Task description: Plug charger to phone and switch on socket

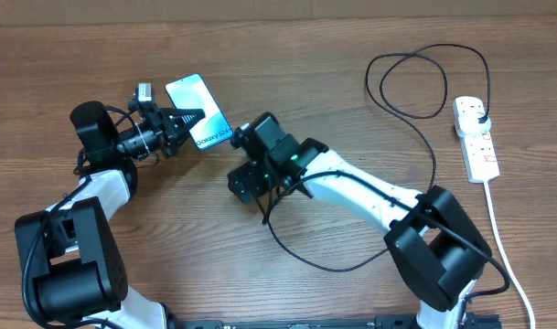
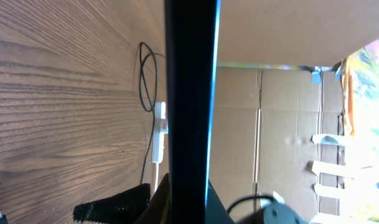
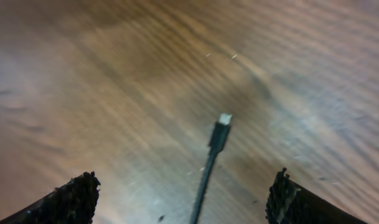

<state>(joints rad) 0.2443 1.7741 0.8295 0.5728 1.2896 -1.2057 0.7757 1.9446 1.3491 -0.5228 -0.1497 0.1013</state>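
Observation:
The right gripper moves down next until its fingers straddle the black connector's body, still on the tabletop beyond the open fingers, and then closes.
My left gripper (image 1: 180, 122) is shut on the phone (image 1: 199, 111) and holds it tilted above the table. In the left wrist view the phone (image 2: 190, 93) shows edge-on as a dark bar between the fingers (image 2: 188, 206). My right gripper (image 1: 240, 137) is just right of the phone's lower short edge. In the right wrist view its fingers (image 3: 183, 190) are wide apart, and the charger's thin cable with its connector tip (image 3: 224, 119) runs between them untouched. The charger cable (image 1: 434, 155) loops back to its black plug (image 1: 479, 115) in the white socket (image 1: 476, 139).
The socket's thick white cord (image 1: 502, 247) runs down the right side to the front edge. The socket also shows in the left wrist view (image 2: 159, 132), with cardboard boxes (image 2: 270, 124) behind the table. The black cable sags in a loop (image 1: 305, 260) in front of the right arm.

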